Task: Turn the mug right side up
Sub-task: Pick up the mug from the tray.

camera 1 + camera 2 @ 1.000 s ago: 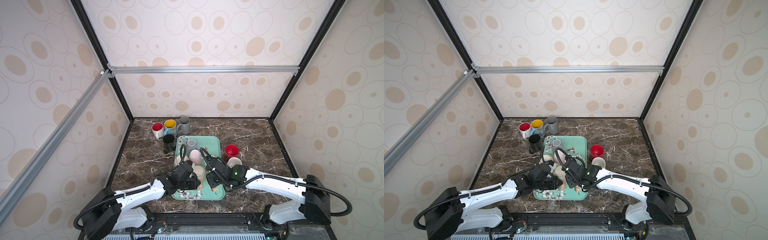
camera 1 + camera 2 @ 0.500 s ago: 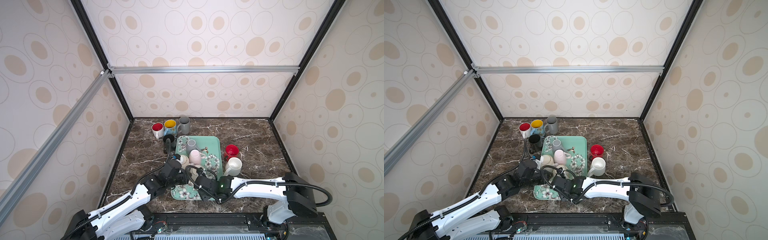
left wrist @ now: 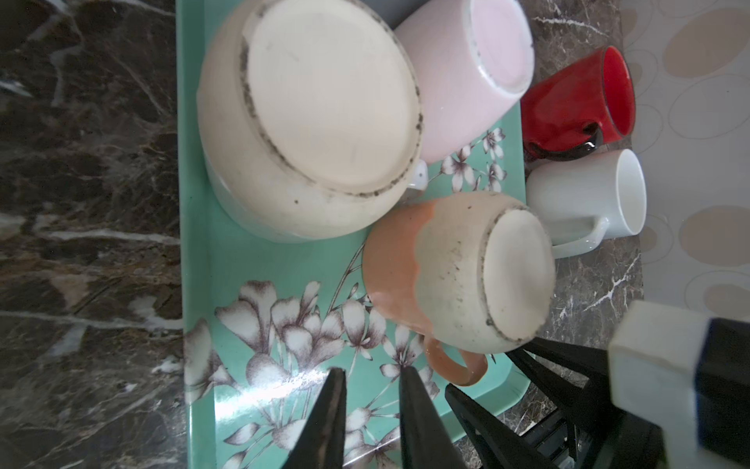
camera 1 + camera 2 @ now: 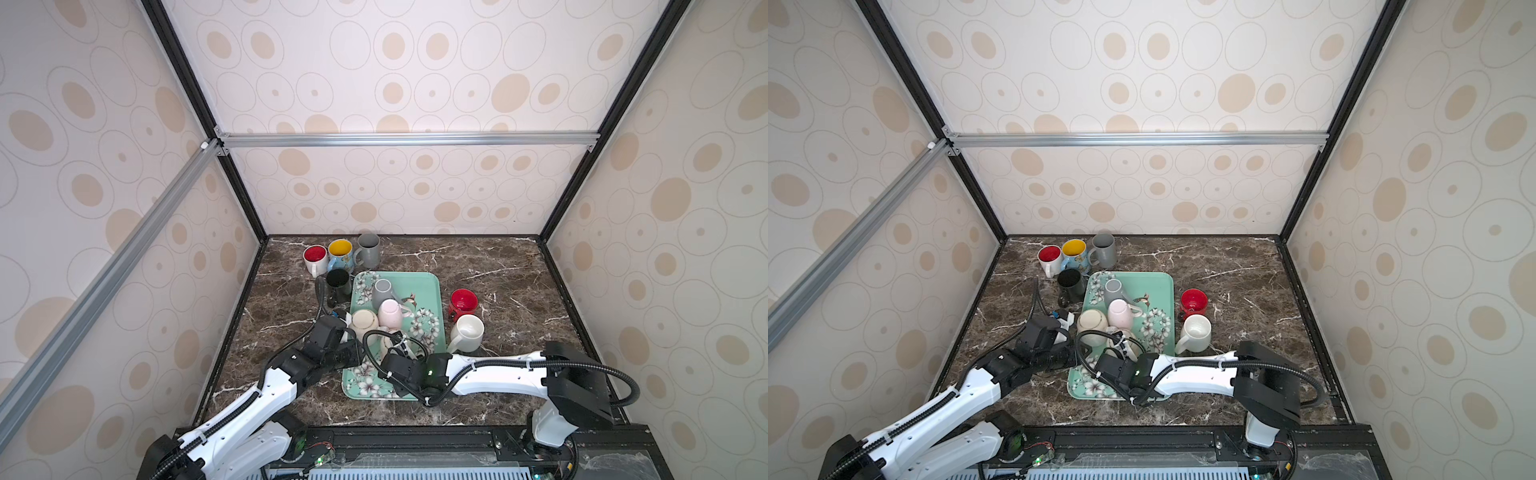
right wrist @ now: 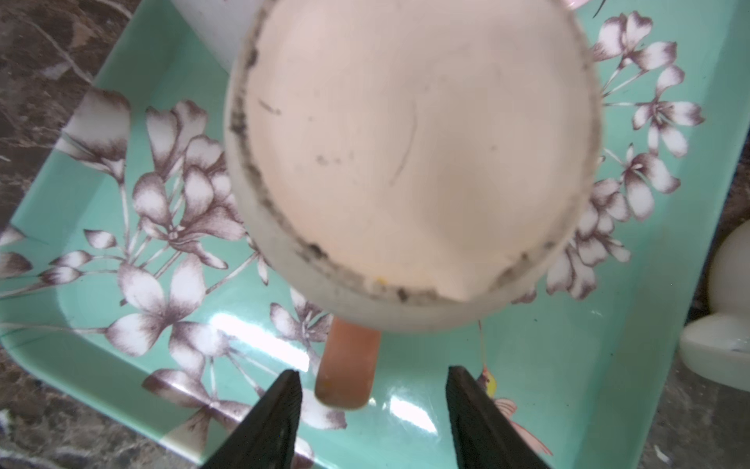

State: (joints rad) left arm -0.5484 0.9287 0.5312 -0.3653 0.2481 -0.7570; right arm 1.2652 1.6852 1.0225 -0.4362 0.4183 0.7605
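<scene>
My right gripper eases outward along the mug's brown-orange handle next, toward the mug's cream body, since only the handle's end sits between the open fingers.
The mug, cream over orange, stands upside down at the front of the teal flowered tray; it also shows as the mug and the mug. Its orange handle points at my right gripper, which is open, with the handle's end just between the jaws, nearer one finger and untouched. In both top views the right gripper sits at the tray's front. My left gripper hovers over the tray's front left, slightly open and empty; a top view shows the left gripper.
Also upside down on the tray are a wide cream mug, a pink mug and a grey mug. Right of the tray stand a red mug and a white mug. Several upright mugs cluster at the back left.
The right arm has swung left to the tray's front and its jaws have opened wider. The left arm has drawn back toward the tray's left edge, jaws parting slightly.
</scene>
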